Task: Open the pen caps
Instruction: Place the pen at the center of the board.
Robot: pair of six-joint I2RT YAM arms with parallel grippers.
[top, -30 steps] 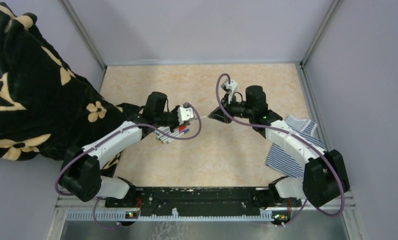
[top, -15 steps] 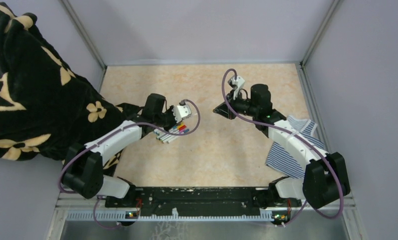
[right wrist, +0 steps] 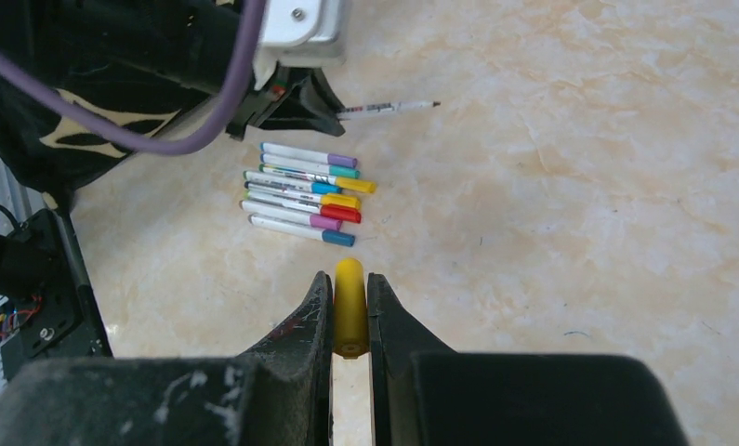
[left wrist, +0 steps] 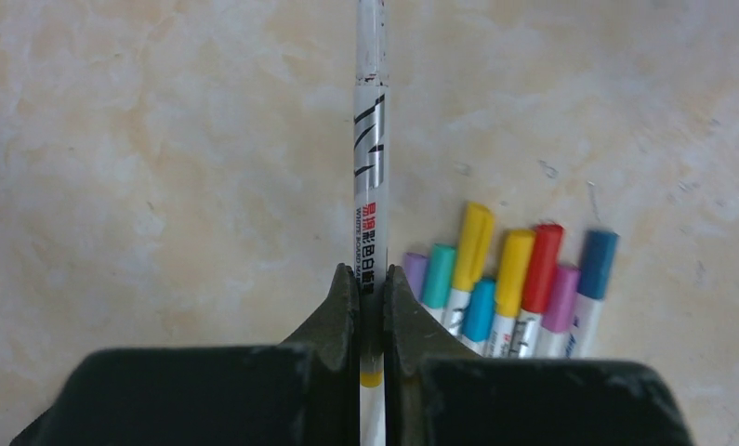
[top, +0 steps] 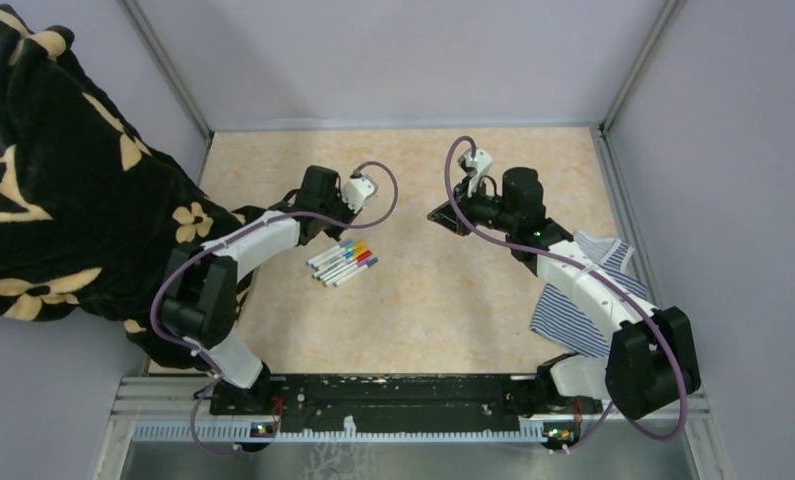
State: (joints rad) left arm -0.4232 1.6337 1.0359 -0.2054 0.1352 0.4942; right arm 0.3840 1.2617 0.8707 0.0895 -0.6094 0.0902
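The white pen's body is uncapped, so my left gripper should move outward to the left in the top view next, then down onto empty table past the pens (left wrist: 96,251).
My left gripper (left wrist: 370,279) is shut on a white pen barrel (left wrist: 369,177) with a yellow band and no cap; the barrel sticks out ahead of the fingers above the tabletop. In the top view this gripper (top: 345,212) is just behind the row of pens. Several capped pens (top: 343,262) lie side by side, and they also show in the left wrist view (left wrist: 509,279) and in the right wrist view (right wrist: 305,190). My right gripper (right wrist: 349,297) is shut on a yellow pen cap (right wrist: 349,311). In the top view this gripper (top: 435,215) is to the right of the pens.
A black blanket with cream flowers (top: 63,180) hangs over the left wall onto the table. A blue-and-white striped cloth (top: 583,290) lies under my right arm. Grey walls enclose the marbled tabletop (top: 423,300).
The two grippers were close together a second ago and have drawn apart. The left arm has swung back and left, uncovering the pen row. The right gripper has pulled away to the right.
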